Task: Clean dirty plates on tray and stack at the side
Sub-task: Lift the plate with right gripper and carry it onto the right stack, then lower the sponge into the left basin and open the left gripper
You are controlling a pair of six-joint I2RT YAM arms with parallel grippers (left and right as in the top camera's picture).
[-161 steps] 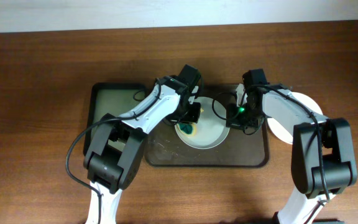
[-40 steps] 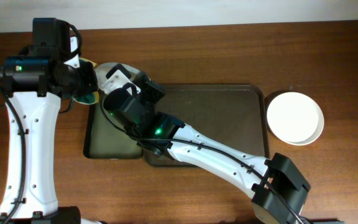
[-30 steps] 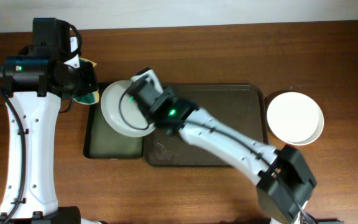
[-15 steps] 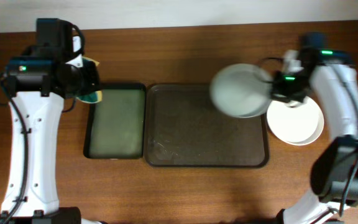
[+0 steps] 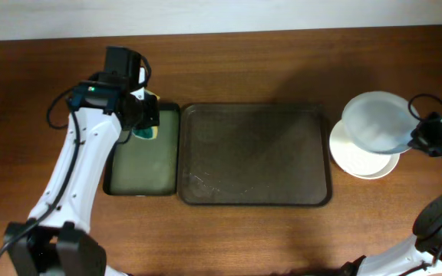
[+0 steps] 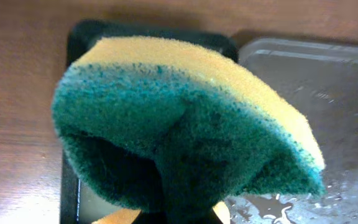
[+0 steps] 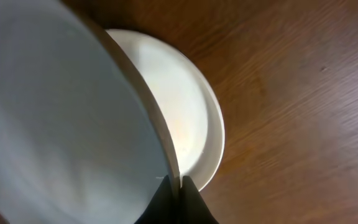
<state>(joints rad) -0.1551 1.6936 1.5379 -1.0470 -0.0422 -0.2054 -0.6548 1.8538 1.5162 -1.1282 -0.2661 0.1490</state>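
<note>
My right gripper needs to go down and toward the large tray and put the plate it is holding onto the stack (image 5: 359, 162), because the plate hangs tilted and off-centre above it.
The large brown tray (image 5: 255, 157) holds no plates. My right gripper (image 7: 178, 182) is shut on the rim of a white plate (image 7: 61, 124), which hangs tilted over a stack of white plates (image 7: 188, 118) lying on the table to the right of the tray. From overhead the held plate (image 5: 374, 121) overlaps the stack (image 5: 359, 162), with the right gripper (image 5: 422, 135) at its right edge. My left gripper (image 5: 143, 119) is shut on a green and yellow sponge (image 6: 179, 124) above the far right corner of the small tray (image 5: 140, 165).
The small dark tray with a greenish floor lies directly left of the large tray. Water drops glisten on the large tray's floor (image 6: 328, 124). Bare wooden table (image 5: 229, 61) runs along the back and front.
The right arm has carried the plate rightward from above the tray's right end to over the stack. The left arm has swung right, bringing the sponge over the small tray.
</note>
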